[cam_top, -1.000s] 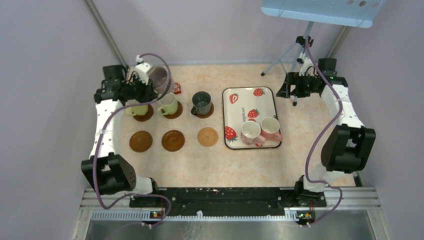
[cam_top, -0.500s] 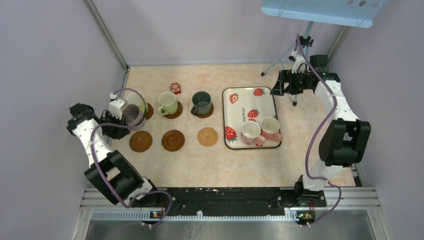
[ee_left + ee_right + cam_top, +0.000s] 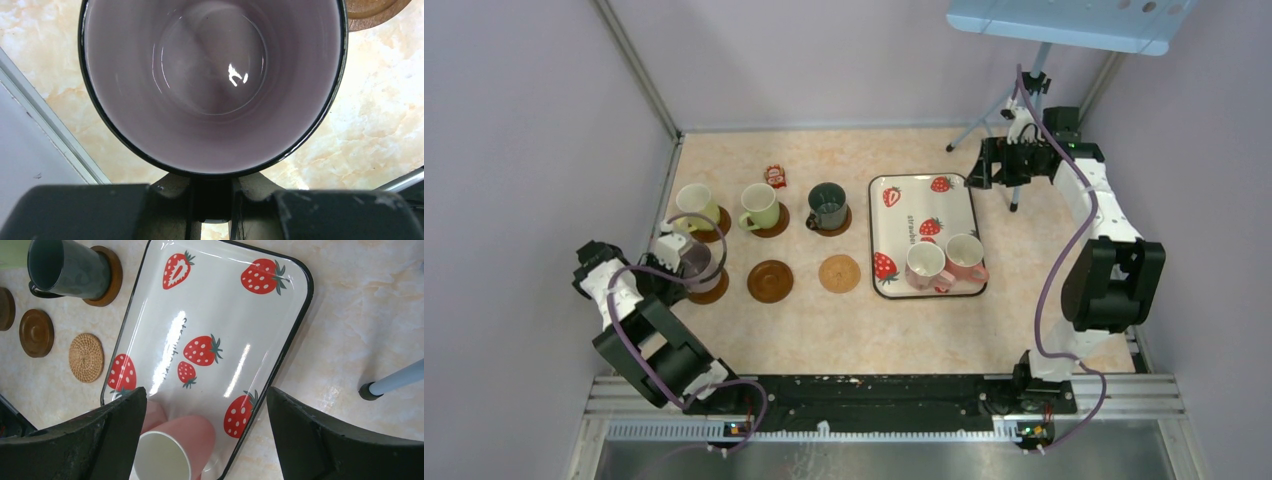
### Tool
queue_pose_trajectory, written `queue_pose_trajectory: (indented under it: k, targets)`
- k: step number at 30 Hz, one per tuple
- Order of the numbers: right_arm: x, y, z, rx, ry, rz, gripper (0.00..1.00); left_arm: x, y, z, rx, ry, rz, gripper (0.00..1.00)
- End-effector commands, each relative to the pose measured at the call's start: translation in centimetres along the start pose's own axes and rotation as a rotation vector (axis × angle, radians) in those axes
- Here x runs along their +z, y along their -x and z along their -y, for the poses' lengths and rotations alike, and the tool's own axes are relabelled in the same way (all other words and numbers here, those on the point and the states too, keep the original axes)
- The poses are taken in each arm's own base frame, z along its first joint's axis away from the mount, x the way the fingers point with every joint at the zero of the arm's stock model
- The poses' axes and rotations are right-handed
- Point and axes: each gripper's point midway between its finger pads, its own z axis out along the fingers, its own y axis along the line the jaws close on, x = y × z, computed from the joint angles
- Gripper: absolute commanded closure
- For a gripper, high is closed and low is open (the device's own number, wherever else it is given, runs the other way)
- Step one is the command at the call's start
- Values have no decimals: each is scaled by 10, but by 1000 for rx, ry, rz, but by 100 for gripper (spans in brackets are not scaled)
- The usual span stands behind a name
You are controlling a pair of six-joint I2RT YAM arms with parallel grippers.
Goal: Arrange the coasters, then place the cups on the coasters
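I will lower my left gripper a little next, put the purple cup onto the dark coaster beneath (image 3: 709, 289) and open off the cup's handle, because the cup is already over the coaster.
My left gripper (image 3: 676, 268) is shut on the handle side of the purple cup (image 3: 696, 261). The cup is upright over the front-left dark coaster (image 3: 713, 292). That cup's pale inside (image 3: 212, 75) fills the left wrist view, with a coaster edge (image 3: 375, 10) at the top right. Two yellow-green cups (image 3: 694, 205) (image 3: 761, 206) and the dark green cup (image 3: 829, 205) stand on back-row coasters. A brown coaster (image 3: 770, 280) and a tan one (image 3: 839, 273) lie bare. Two pink cups (image 3: 967, 257) sit in the tray (image 3: 924, 195). My right gripper (image 3: 989, 165) hangs open above the tray (image 3: 200, 315).
A small red packet (image 3: 775, 176) lies behind the back row of cups. A tripod (image 3: 1014, 110) stands at the back right, close to the right arm. Walls close in the left, back and right sides.
The left arm swung the purple cup from the back left toward the front, down over the front-left coaster. The right gripper shifted slightly left a second ago and has stayed open.
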Motion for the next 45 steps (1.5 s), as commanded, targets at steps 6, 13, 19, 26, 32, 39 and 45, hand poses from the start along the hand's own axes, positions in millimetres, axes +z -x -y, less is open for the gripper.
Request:
queue_pose_trajectory:
  k: [6, 13, 19, 26, 32, 39, 45]
  targets:
    - [-7, 13, -9, -50, -1, 37, 12, 7, 9, -19, 61, 36, 61, 100]
    - [-8, 14, -10, -52, -2, 38, 12, 14, -1, -14, 71, -6, 37, 99]
    - [-9, 12, -10, -53, -3, 35, 12, 18, -3, -15, 63, -3, 41, 98]
    - [-10, 11, -9, -56, -7, 32, 12, 24, -12, -9, 67, -18, 26, 93]
    - [-10, 9, -9, -52, -7, 29, 12, 29, -15, -7, 65, -22, 28, 79]
    - [-11, 8, -10, -55, -11, 30, 12, 28, -22, -8, 64, -21, -5, 63]
    - [-11, 6, -10, -54, -9, 29, 12, 28, -15, -22, 18, 37, 16, 71]
